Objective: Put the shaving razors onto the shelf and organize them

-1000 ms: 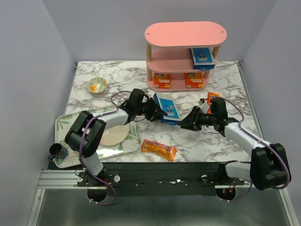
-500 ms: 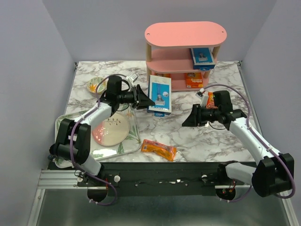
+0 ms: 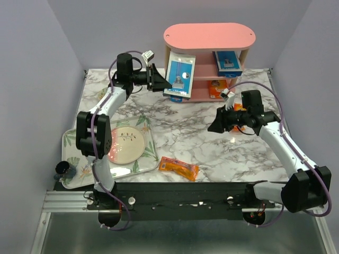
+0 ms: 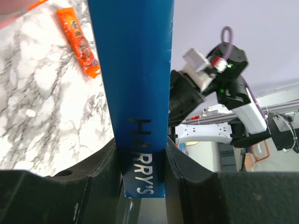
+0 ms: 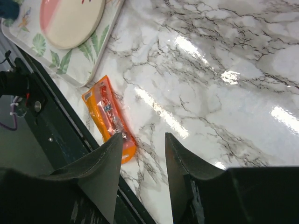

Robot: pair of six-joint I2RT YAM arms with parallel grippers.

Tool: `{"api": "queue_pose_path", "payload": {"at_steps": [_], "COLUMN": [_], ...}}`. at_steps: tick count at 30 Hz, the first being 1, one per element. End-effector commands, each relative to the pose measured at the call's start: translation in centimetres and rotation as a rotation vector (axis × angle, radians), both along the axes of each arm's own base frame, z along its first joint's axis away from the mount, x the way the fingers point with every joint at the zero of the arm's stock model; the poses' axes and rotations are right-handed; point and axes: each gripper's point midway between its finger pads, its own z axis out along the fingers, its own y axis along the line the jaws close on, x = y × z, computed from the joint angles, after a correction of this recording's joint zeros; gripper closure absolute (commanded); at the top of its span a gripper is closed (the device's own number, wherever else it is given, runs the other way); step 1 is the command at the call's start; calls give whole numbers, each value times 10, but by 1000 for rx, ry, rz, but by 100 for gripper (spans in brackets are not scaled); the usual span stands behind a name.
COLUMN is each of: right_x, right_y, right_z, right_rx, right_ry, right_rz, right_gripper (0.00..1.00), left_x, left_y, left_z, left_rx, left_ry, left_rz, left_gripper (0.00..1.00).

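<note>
The razor box still sticks out past the front of the shelf, so my left gripper needs to push it outward onto the shelf's middle level next, beside the second blue box, and let go of it.
My left gripper is shut on a blue-and-grey razor card and holds it upright in the air in front of the left end of the pink shelf. In the left wrist view the card's blue edge sits pinched between my fingers. A second blue card lies on the middle tier at the right. An orange packet lies on the bottom tier. Another orange packet lies near the table's front edge, and it also shows in the right wrist view. One more is partly hidden behind my right arm. My right gripper is open and empty above the marble.
A floral tray at the front left holds a pink round plate. A dark cup stands at the tray's near corner. Grey walls enclose the table on three sides.
My left gripper has carried the blue card back and up to the shelf's left end. My right arm has drawn back to the right, gripper empty.
</note>
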Motion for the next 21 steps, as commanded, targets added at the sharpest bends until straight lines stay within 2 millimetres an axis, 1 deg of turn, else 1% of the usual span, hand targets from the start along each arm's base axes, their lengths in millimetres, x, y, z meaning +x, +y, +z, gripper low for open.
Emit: {"api": "queue_pose_path", "payload": {"at_steps": [1,2,5,6,8,10,11,12,13,14,15,16,17,18,20,21], "right_x": [12,14,17,20,22,27,33,36,43,44,47,52,53,57,62,63], "right_y": [-20,-22,-22,-21,-18,-18,-17,-17,-16,-15,-15,-14,-14,-14,-13,-12], "right_z": [2,7,7,11,8,7,2,1,8,3,3,9,9,6,10,9], "right_rx": [-94,-100,-105,-98,-85,-83,-85,-91,-88,-89,-90,-89,-91,-94,-94,-94], "right_ry": [-42,-60,-30,-30,-4,5,19,26,21,45,50,33,37,52,54,59], "right_rz": [-9,7,6,4,6,-2,-2,-3,-4,4,7,7,6,4,-1,-3], "right_gripper": [51,51,51,51,51,51,51,51,51,51,51,51,51,51,51,50], "left_x": [14,15,15,14,16,23,27,35,41,47,54,58,63,71,81,88], "left_y": [-8,-8,-8,-8,-8,-8,-9,-8,-7,-8,-9,-9,-10,-10,-10,-10], "left_z": [-3,-4,-4,-3,-2,-6,0,-11,-13,-4,-16,-16,-12,-16,-18,-23], "left_rx": [-40,-43,-47,-48,-52,-54,-56,-45,-37,-39,-24,-22,-25,-22,-25,-23], "left_ry": [43,66,53,42,32,49,33,94,99,76,129,125,115,128,152,166], "left_rz": [-54,-53,-67,-70,-72,-68,-60,-46,-35,-30,-20,-11,-2,25,58,85], "left_gripper": [73,73,73,73,73,72,70,70,69,69,69,69,68,67,65,65]}}
